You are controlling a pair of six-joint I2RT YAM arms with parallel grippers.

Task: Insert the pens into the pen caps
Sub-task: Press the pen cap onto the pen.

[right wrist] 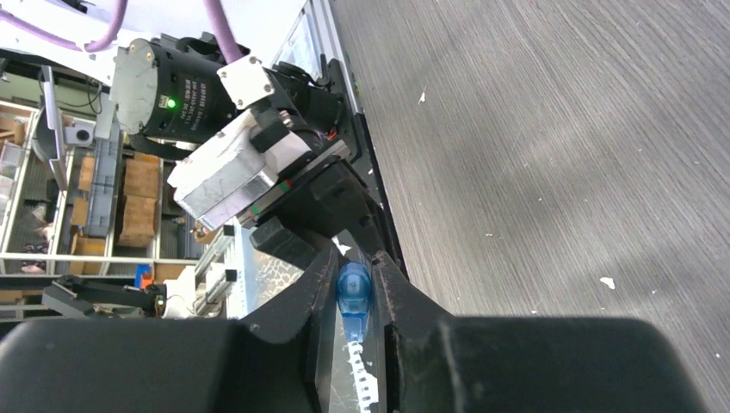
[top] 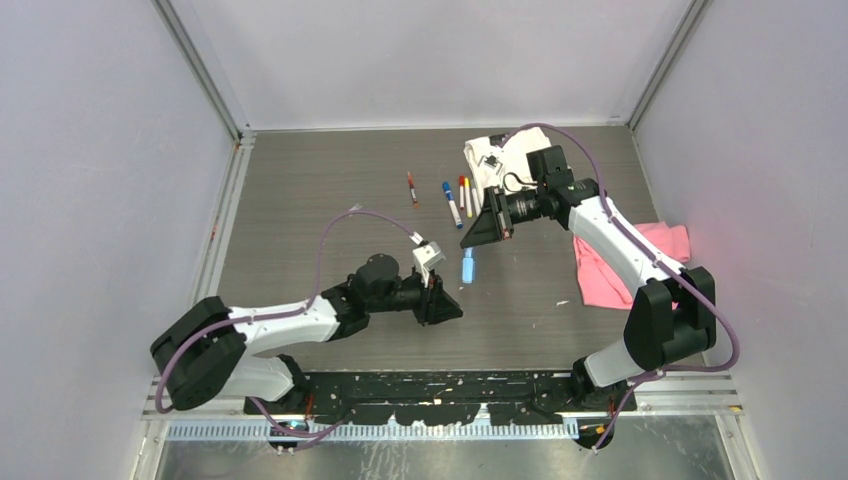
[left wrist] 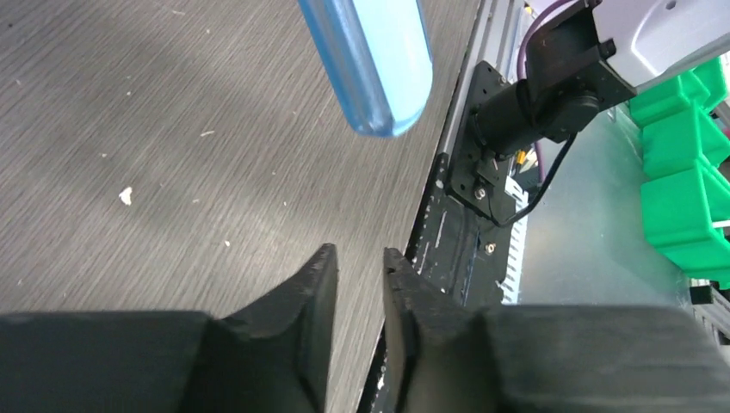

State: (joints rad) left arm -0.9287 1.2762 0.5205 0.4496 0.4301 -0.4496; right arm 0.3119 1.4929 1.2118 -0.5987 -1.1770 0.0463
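Observation:
The part of the table just short of the white cloth is clear of pens. My right gripper will next move outward and down onto the table there and release.
My right gripper [top: 467, 243] [right wrist: 355, 274] is shut on a translucent light blue bottle [top: 467, 266] [right wrist: 353, 291] and holds it above the middle of the table. That cap [left wrist: 379, 60] hangs just ahead of my left gripper [top: 450, 308] [left wrist: 360, 254]. The left jaws stand a narrow gap apart with nothing between them. Farther back on the table lie a dark red pen [top: 411, 188], a white pen with a blue end [top: 452, 204], and two more pens [top: 466, 194] side by side with red and yellow ends.
A white cloth [top: 497, 152] lies at the back under the right wrist. On the right, beside the right arm, there is a pink cloth [top: 640, 262]. Green bins [left wrist: 684, 163] stand beyond the table's near rail [left wrist: 469, 232].

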